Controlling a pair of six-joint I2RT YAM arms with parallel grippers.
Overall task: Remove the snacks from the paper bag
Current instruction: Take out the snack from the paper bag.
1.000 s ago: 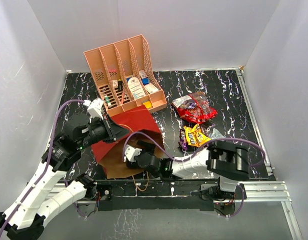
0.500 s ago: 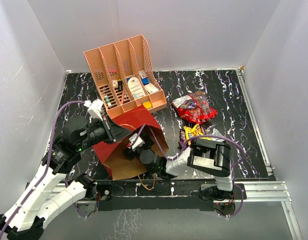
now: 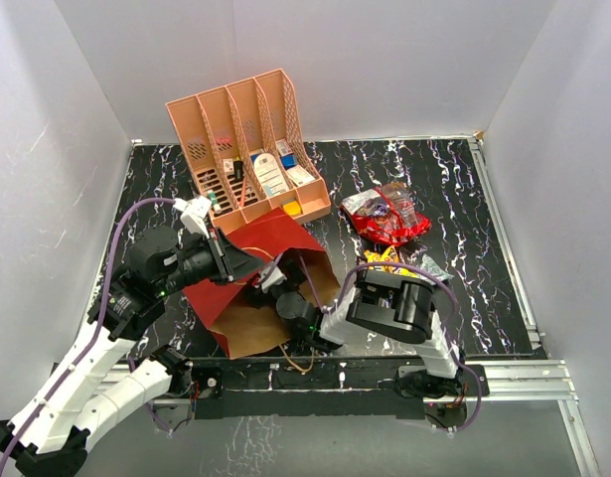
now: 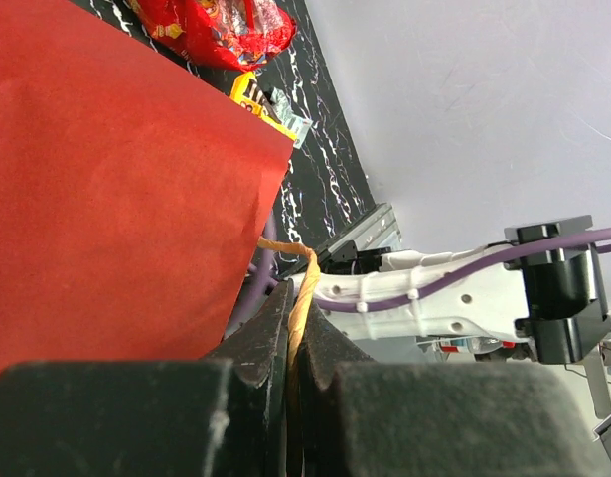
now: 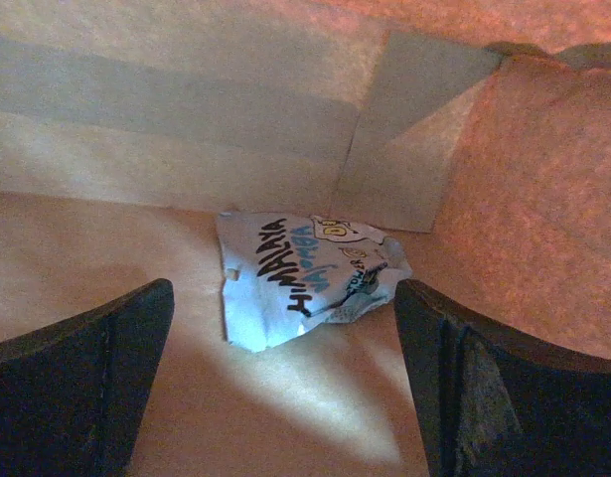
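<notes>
The pale snack packet (image 5: 305, 273) is still just ahead of my right gripper's open fingers, so it will reach outward, deeper into the red paper bag, and close across it.
The red paper bag (image 3: 270, 238) lies on its side, its brown kraft mouth toward the near edge. My left gripper (image 4: 293, 298) is shut on the bag's tan cord handle (image 4: 305, 273), beside the bag's red wall (image 4: 116, 189). My right gripper (image 5: 283, 293) is open inside the bag. A pale crinkled snack packet (image 5: 305, 273) with dark lettering lies on the bag's floor just ahead of its fingers (image 5: 86, 378), untouched. Outside the bag, on the table to its right, lie a shiny red snack bag (image 3: 386, 221), a yellow pack (image 3: 382, 258) and a silvery wrapper (image 3: 431, 266).
A salmon-pink slotted organizer (image 3: 247, 119) with small boxes stands behind the bag. The right arm (image 3: 389, 303) is folded low across the near edge toward the bag's mouth. White walls enclose the black marbled table (image 3: 464, 199).
My right gripper has moved back and slightly right, deeper into the bag's mouth, and its jaws have spread wider. My left gripper has kept its grip on the handle, and the mouth now gapes more.
</notes>
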